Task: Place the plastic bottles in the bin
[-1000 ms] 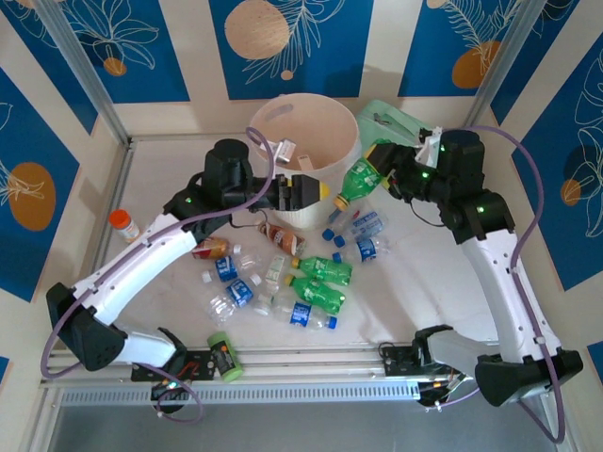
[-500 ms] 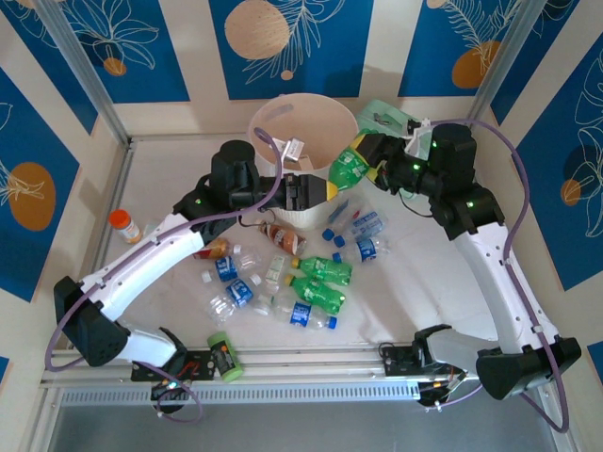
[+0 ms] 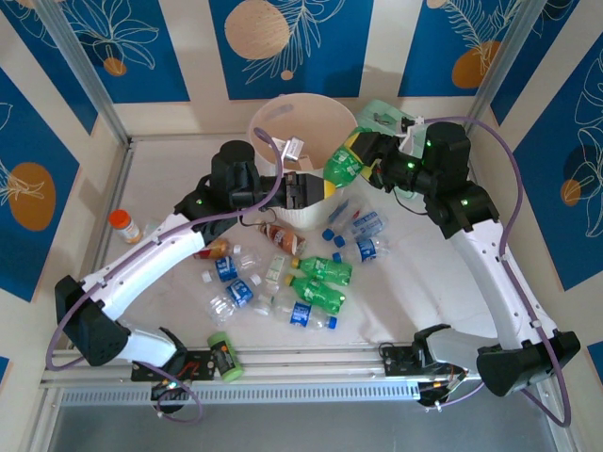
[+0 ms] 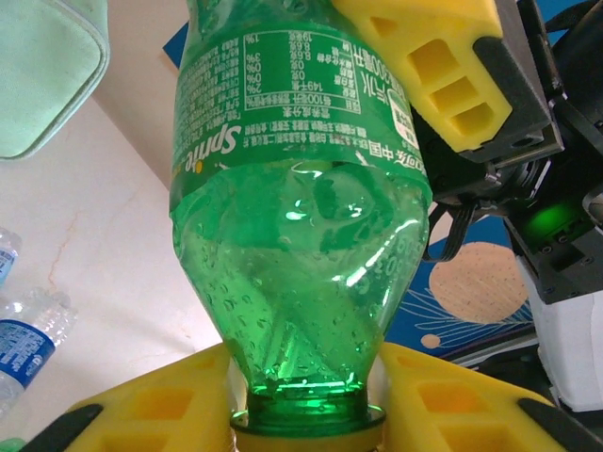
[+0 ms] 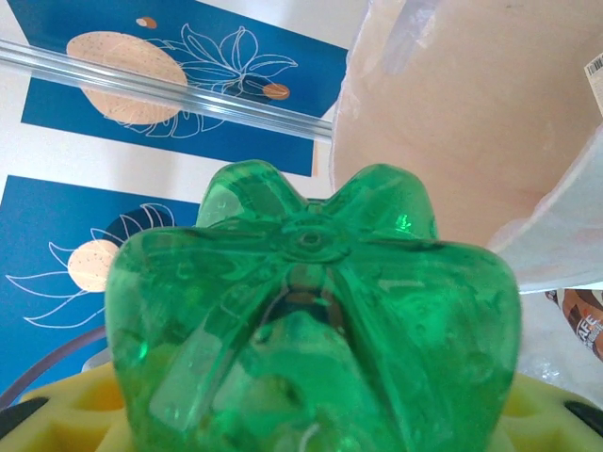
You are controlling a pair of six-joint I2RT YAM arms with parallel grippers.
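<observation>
My left gripper carries the green bottle (image 3: 341,166) outward over the bin's opening next and releases it there, as the bottle still hangs at the bin's rim.
A green Sprite bottle (image 3: 341,166) hangs tilted at the near right rim of the pale pink bin (image 3: 256,127), base up and yellow cap down. My right gripper (image 3: 363,155) is shut on its body; in the right wrist view the base (image 5: 311,320) faces the camera, with the bin wall (image 5: 452,122) behind. My left gripper (image 3: 313,188) is shut on the neck and cap end, its yellow fingers (image 4: 141,405) on both sides of the bottle (image 4: 301,235). Several more bottles lie on the table: green (image 3: 325,270), clear blue-labelled (image 3: 226,268), brownish (image 3: 283,237).
An orange-capped jar (image 3: 122,224) stands at the left. A light-green can (image 3: 223,356) lies at the front edge. The mint-green bag (image 3: 382,118) sits behind the right gripper, right of the bin. Metal posts frame the back corners.
The right gripper has swung the bottle's base up and left toward the bin, tilting it steeper. The cap end has moved in between the left gripper's fingers.
</observation>
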